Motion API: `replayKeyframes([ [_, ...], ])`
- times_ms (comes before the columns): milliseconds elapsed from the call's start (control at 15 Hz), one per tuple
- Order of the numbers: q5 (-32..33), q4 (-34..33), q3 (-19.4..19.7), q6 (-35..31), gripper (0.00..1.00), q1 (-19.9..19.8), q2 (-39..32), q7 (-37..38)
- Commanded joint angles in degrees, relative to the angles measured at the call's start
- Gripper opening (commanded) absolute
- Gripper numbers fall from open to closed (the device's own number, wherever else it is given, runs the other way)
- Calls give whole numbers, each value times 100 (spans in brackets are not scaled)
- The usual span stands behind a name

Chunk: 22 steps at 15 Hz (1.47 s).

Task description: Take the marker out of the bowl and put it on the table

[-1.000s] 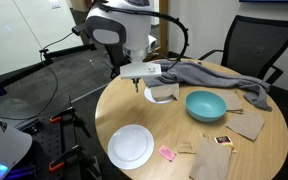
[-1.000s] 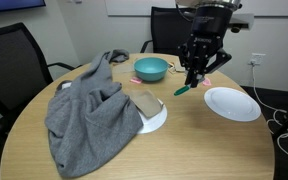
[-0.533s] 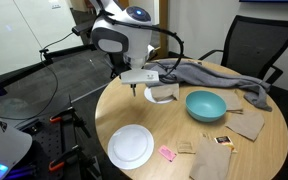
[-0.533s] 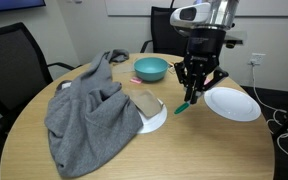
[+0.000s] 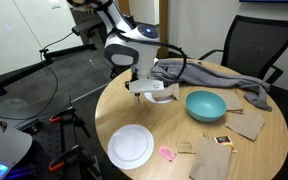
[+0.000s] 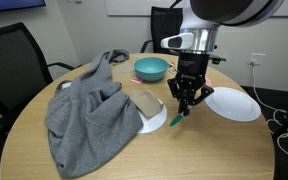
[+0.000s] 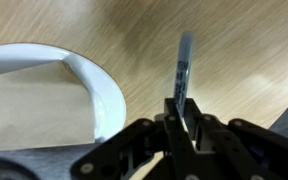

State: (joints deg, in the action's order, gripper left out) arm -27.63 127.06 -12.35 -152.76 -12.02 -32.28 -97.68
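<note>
I will open my gripper next, to leave the marker on the bare wood beside the small white plate.
My gripper (image 6: 185, 107) is shut on the marker (image 6: 177, 121), a thin greenish pen that hangs tip down just above the table (image 6: 214, 150). In the wrist view the marker (image 7: 184, 62) sticks out between the jaws (image 7: 182, 112) over bare wood. The gripper also shows in an exterior view (image 5: 138, 97), over the tabletop. The teal bowl (image 6: 151, 69) stands apart, behind the gripper, and looks empty in an exterior view (image 5: 205, 105).
A small white plate (image 6: 156, 119) holding a brown item lies right beside the marker; its rim shows in the wrist view (image 7: 102, 88). A larger white plate (image 6: 231, 103) lies on the other side. A grey cloth (image 6: 89, 110), a pink item (image 5: 167, 153) and brown papers (image 5: 212, 157) lie on the table.
The gripper has carried the marker down and sideways, away from the large white plate toward the small plate, and its tip is now close to the tabletop.
</note>
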Motion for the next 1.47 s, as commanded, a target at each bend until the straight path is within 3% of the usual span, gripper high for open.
replayKeyframes([
  [0,414,-396,18,-14,3,18,-459,303],
  [267,707,-634,-51,41,3,-52,-769,385],
  [333,744,-626,-69,20,39,-56,-769,402],
  [400,755,-573,-114,-9,40,-82,-710,387],
  [933,542,498,-541,-126,99,-413,866,75],
  [1400,132,1210,-216,386,100,-299,2526,-68],
])
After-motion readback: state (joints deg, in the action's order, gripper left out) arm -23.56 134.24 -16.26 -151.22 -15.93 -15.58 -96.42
